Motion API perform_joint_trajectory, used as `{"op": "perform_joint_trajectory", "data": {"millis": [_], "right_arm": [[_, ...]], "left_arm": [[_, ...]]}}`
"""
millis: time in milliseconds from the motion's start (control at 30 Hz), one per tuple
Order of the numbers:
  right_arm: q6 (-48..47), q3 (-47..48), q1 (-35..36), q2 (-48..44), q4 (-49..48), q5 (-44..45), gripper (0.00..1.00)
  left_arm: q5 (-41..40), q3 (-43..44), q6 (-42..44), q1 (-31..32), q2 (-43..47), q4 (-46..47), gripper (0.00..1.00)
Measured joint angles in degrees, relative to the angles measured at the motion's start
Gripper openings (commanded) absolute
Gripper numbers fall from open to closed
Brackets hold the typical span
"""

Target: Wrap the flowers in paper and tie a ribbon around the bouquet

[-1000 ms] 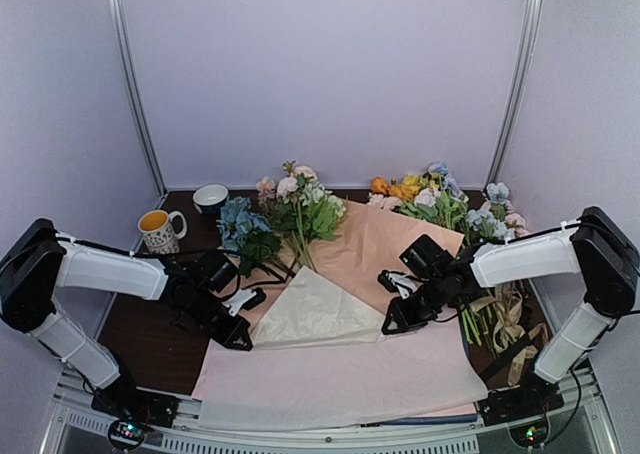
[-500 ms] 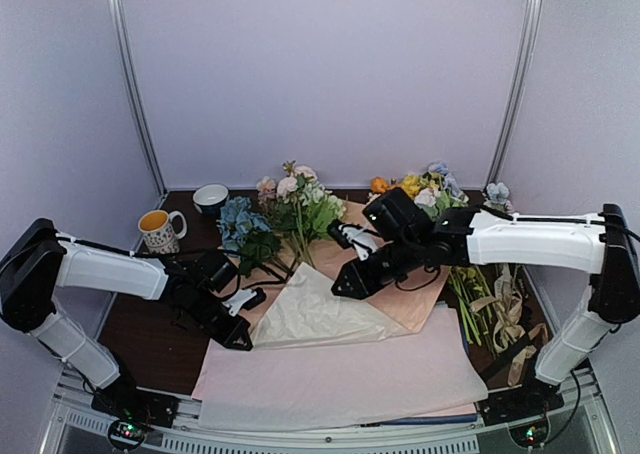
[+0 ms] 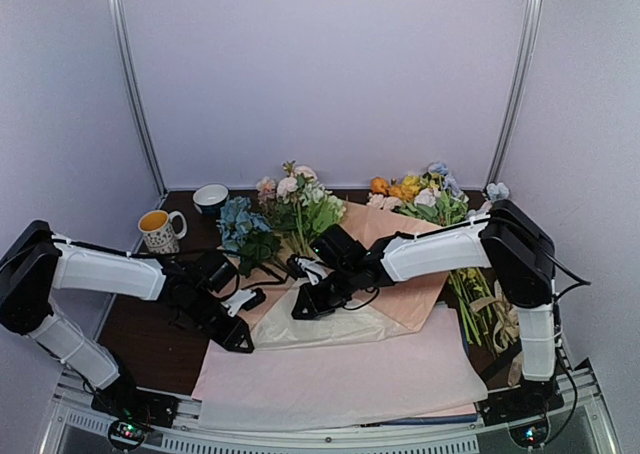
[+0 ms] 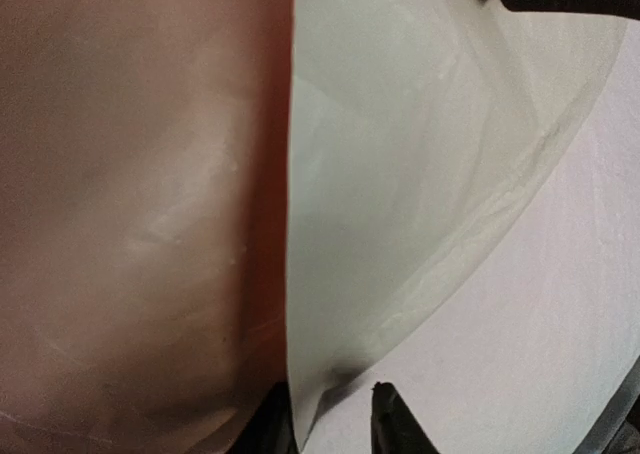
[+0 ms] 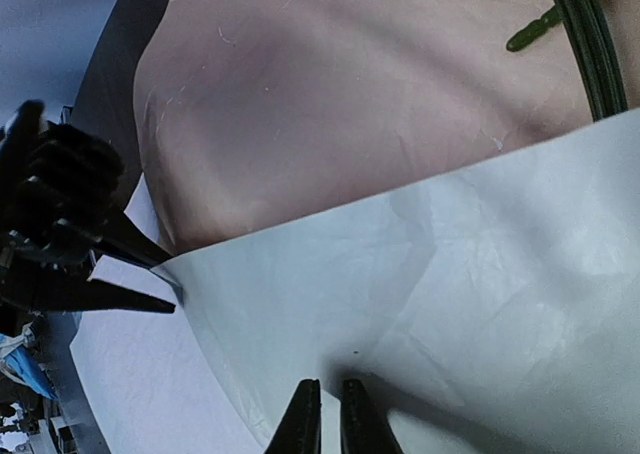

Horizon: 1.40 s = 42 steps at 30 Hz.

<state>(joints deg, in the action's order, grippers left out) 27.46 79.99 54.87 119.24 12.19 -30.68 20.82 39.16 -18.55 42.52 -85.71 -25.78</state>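
Note:
The left gripper leaves the flap's corner next, outward toward the mug (image 3: 160, 232), onto the paper's side (image 3: 262, 307), which lies unfolded while the right gripper pins the flap.
The peach-tan paper (image 3: 400, 244) lies spread on the table, its cream underside folded over as a flap (image 4: 420, 154). The flowers (image 3: 298, 202) lie at its far edge with their stems (image 5: 590, 44) on the sheet. My left gripper (image 3: 243, 339) (image 4: 330, 404) is narrowly open, with the flap's near-left corner between its fingers. My right gripper (image 3: 300, 312) (image 5: 330, 389) reaches across the flap, jaws nearly together and just above the cream paper (image 5: 450, 294). The left gripper (image 5: 170, 286) also shows in the right wrist view. The ribbon (image 3: 505, 319) lies at the far right. No wrapped bouquet is in view.
Pale pink sheets (image 3: 350, 379) lie under the paper toward the near edge. A larger bunch with orange and yellow blooms (image 3: 425, 194) lies at the back right. A patterned mug (image 3: 160, 231) and a small bowl (image 3: 210, 196) stand at the back left.
My right arm has swept left across the flap, from its right corner to near my left gripper, and its jaws have closed. My left gripper's jaws have parted slightly.

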Motion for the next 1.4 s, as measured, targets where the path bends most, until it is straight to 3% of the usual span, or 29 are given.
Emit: {"op": "perform_joint_trajectory", "data": {"millis": [100, 267, 467, 600, 833, 967, 1200, 1400], "right_arm": [[0.4, 0.5, 0.0, 1.0, 0.5, 0.9, 0.07], [1.5, 0.1, 0.0, 2.1, 1.2, 1.2, 0.07], [1.9, -0.2, 0.0, 2.1, 1.2, 1.5, 0.07], [2.3, -0.4, 0.0, 2.1, 1.2, 1.6, 0.07], [2.5, -0.5, 0.0, 2.1, 1.2, 2.2, 0.07], [2.5, -0.6, 0.0, 2.1, 1.0, 2.3, 0.08], [2.6, -0.8, 0.0, 2.1, 0.7, 2.4, 0.08], [2.5, -0.8, 0.0, 2.1, 0.6, 2.4, 0.08]], "left_arm": [[-0.7, 0.0, -0.6, 0.0, 3.1, -2.0, 0.58], [-1.5, 1.3, -3.1, -2.6, 10.5, -3.8, 0.61], [-5.3, 0.7, -10.6, -15.5, 14.6, -3.3, 0.66], [-9.6, -3.3, -16.5, -24.5, 17.6, -2.7, 0.76], [-8.7, -11.5, -23.8, -26.3, 17.0, 3.9, 0.77], [-5.6, -13.0, -27.1, -26.4, 15.0, 13.3, 0.77], [-1.5, -16.6, -31.8, -26.4, 12.3, 27.0, 0.67], [-2.6, -19.2, -33.2, -26.4, 15.4, 28.7, 0.58]]}}
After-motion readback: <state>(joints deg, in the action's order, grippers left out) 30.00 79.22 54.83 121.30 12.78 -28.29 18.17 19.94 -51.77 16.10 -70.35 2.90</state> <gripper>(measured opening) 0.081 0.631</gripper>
